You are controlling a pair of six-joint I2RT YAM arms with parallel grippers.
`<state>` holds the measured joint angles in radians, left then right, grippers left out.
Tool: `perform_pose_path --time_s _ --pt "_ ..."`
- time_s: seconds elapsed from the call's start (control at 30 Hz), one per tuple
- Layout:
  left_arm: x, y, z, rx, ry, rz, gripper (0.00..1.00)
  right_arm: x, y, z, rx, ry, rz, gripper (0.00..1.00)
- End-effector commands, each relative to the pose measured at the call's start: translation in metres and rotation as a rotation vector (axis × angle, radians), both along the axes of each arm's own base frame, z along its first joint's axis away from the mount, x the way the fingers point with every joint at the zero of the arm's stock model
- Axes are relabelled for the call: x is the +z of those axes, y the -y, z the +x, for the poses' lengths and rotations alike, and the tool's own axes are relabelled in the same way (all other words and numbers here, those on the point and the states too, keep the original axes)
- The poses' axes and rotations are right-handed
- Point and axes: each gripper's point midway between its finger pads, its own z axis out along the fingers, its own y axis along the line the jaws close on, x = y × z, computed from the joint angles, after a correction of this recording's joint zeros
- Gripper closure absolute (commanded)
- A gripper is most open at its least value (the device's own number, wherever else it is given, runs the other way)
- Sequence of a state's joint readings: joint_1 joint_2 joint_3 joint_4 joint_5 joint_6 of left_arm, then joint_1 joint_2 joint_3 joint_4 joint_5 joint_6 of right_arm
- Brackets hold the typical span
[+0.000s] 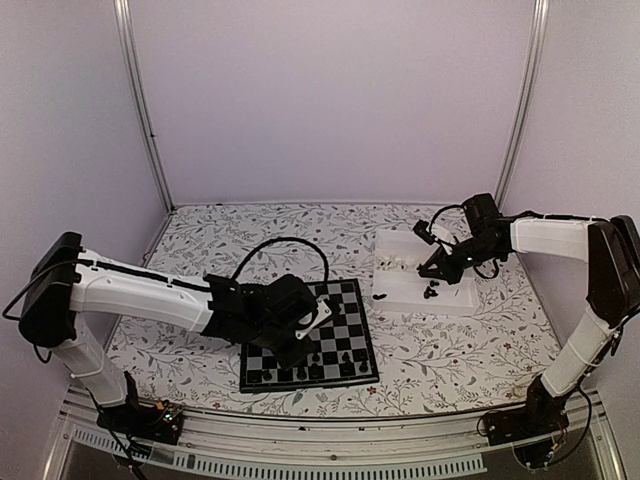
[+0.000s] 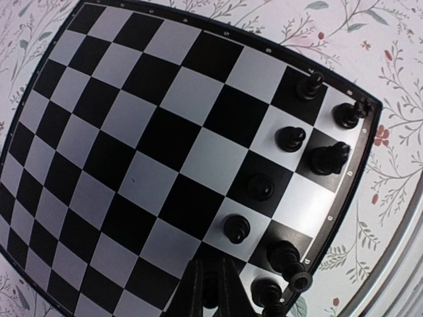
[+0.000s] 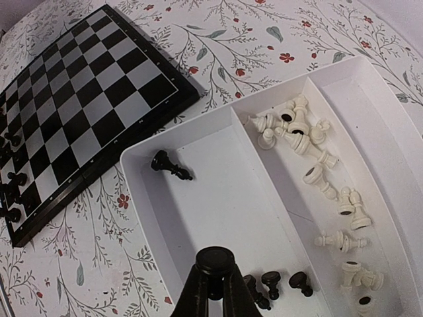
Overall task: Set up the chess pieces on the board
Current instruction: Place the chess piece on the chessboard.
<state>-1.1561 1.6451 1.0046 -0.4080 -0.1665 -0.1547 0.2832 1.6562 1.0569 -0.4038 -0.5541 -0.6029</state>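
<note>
My left gripper moves down to the dark square (image 2: 219, 256) just below it next and releases the black piece there, since that square continues the row of pawns.
The board (image 1: 345, 310) lies in the middle of the table, with several black chess pieces (image 1: 335, 362) standing along its near edge. In the left wrist view these pieces (image 2: 291, 137) line the board's (image 2: 165, 132) right side. My left gripper (image 2: 211, 290) is low over that side, shut on a black piece that its fingers mostly hide. My right gripper (image 3: 215, 277) hangs over the white tray (image 3: 225, 198), shut on a black piece (image 3: 215, 259) whose round base faces the camera. Loose black pieces (image 3: 170, 165) lie in the tray's front compartment, white ones (image 3: 297, 129) in the middle one.
The tray (image 1: 425, 308) sits right of the board on the flowered tablecloth (image 1: 200, 240). The board's corner (image 3: 86, 86) is close to the tray's left wall. A metal rail runs along the table's near edge, and frame posts stand at the back.
</note>
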Motion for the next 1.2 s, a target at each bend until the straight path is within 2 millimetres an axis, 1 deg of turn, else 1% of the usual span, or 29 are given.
perform_pose_path --time_s 0.0,0.1,0.33,0.7,0.9,1.0,1.07,1.17 --pt "-0.011 -0.012 0.005 0.04 -0.024 0.03 1.0 0.007 -0.004 0.0 0.014 0.006 0.01 0.98" --pt "-0.015 -0.014 0.004 0.044 -0.042 0.032 1.0 0.005 -0.004 -0.001 0.015 0.002 0.007 0.98" --pt "-0.025 -0.01 -0.004 0.03 -0.097 0.024 1.0 0.001 -0.003 -0.001 0.019 -0.008 0.005 0.97" --pt "-0.034 -0.013 -0.003 0.045 -0.105 0.052 1.0 0.001 -0.004 -0.001 0.021 -0.009 0.003 0.97" --pt "-0.033 -0.014 -0.003 0.058 -0.109 0.049 0.84 0.001 -0.004 -0.002 0.024 -0.011 0.003 0.97" --pt "-0.029 -0.014 -0.002 0.064 -0.099 0.045 0.8 0.001 -0.004 -0.002 0.023 -0.013 0.005 0.97" --pt "-0.022 -0.013 0.002 0.072 -0.076 0.034 0.78 0.003 -0.005 -0.002 0.024 -0.011 0.008 0.97" --pt "-0.004 -0.01 0.012 0.085 -0.023 0.008 0.73 0.004 -0.005 -0.002 0.024 -0.011 0.008 0.97"
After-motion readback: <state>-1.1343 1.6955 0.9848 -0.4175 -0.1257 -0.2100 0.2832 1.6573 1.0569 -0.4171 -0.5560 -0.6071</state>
